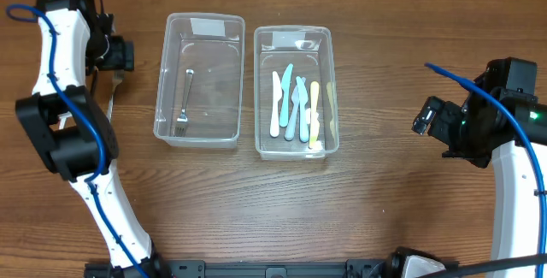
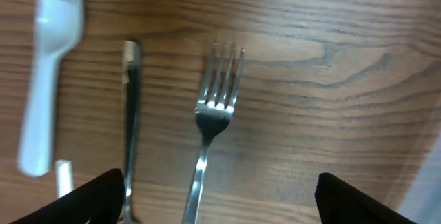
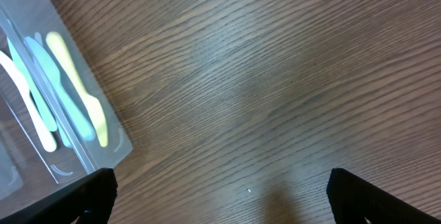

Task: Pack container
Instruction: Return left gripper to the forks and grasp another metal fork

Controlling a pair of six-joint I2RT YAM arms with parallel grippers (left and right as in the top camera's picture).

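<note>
The left gripper moves down onto the narrow neck behind the fork's teeth next and closes, since the metal fork's handle lies on the table below the gap between my open fingers.
Two clear plastic containers stand side by side. The left container holds one metal fork. The right container holds several pastel plastic utensils; its corner shows in the right wrist view. My left gripper is open above the table left of the containers. Under it lie a metal fork, a second metal utensil and a white plastic utensil. The fork's handle runs between the open fingers. My right gripper is open and empty over bare wood.
The loose utensils lie on the wooden table beside the left arm. The left arm's links stretch along the table's left side. Bare wood lies between the right container and the right arm.
</note>
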